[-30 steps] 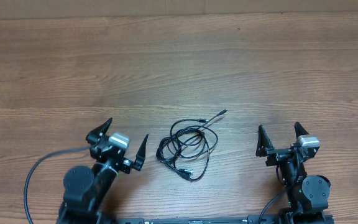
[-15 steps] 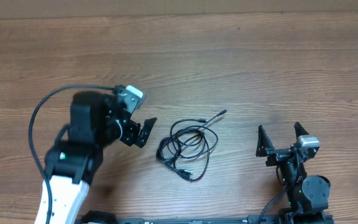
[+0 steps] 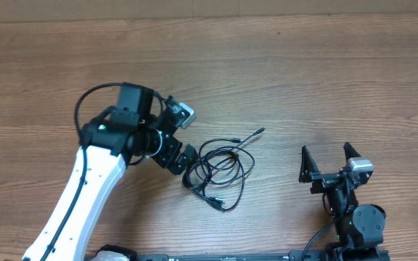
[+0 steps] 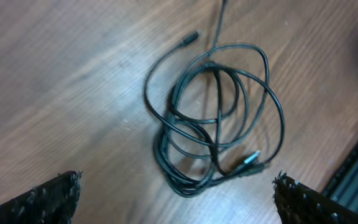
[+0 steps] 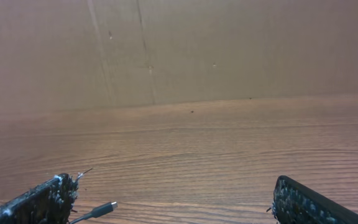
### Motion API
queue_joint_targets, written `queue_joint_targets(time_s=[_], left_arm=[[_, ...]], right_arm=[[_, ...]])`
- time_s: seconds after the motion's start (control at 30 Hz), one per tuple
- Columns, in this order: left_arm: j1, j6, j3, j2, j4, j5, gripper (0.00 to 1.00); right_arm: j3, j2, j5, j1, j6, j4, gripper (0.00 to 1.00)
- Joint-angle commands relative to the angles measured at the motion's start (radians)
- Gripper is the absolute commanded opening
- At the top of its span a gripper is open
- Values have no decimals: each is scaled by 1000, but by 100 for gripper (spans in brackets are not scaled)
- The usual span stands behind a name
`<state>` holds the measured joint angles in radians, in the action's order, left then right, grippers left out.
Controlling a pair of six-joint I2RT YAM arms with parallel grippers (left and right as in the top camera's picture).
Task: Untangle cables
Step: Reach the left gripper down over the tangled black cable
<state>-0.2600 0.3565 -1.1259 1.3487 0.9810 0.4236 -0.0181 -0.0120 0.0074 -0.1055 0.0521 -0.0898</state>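
My left gripper should move down to that bundle [image 3: 188, 177] [image 4: 171, 172] of cables along the edge of the coil and then close its fingers around it.
The cables [image 3: 216, 170] lie in one tangled black coil on the wooden table, with plug ends pointing up right and at the coil's lower edge. In the left wrist view the cables [image 4: 213, 118] fill the middle, with a plug near the bottom of the loops. My left gripper [image 3: 178, 157] is open just left of the coil, above it; its fingertips [image 4: 176, 202] straddle the coil's near side. My right gripper [image 3: 326, 164] is open and empty, well right of the coil. A plug tip [image 5: 98, 209] shows by its left finger in the right wrist view.
The wooden table [image 3: 303, 80] stretches far behind and to both sides. A cardboard wall [image 5: 179, 50] stands at the table's far edge. A dark base rail [image 3: 231, 256] runs along the front edge.
My left arm has swung up from the front edge and moved right to the cable coil's left side. The right arm and the cables have not moved.
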Motion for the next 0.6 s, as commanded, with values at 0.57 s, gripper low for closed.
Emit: queue_joint_targets(time_s=[0.57], left_arm=[[-16, -304, -17, 351, 39, -79, 100]], right_arm=[[10, 9, 6, 4, 3, 6, 100]])
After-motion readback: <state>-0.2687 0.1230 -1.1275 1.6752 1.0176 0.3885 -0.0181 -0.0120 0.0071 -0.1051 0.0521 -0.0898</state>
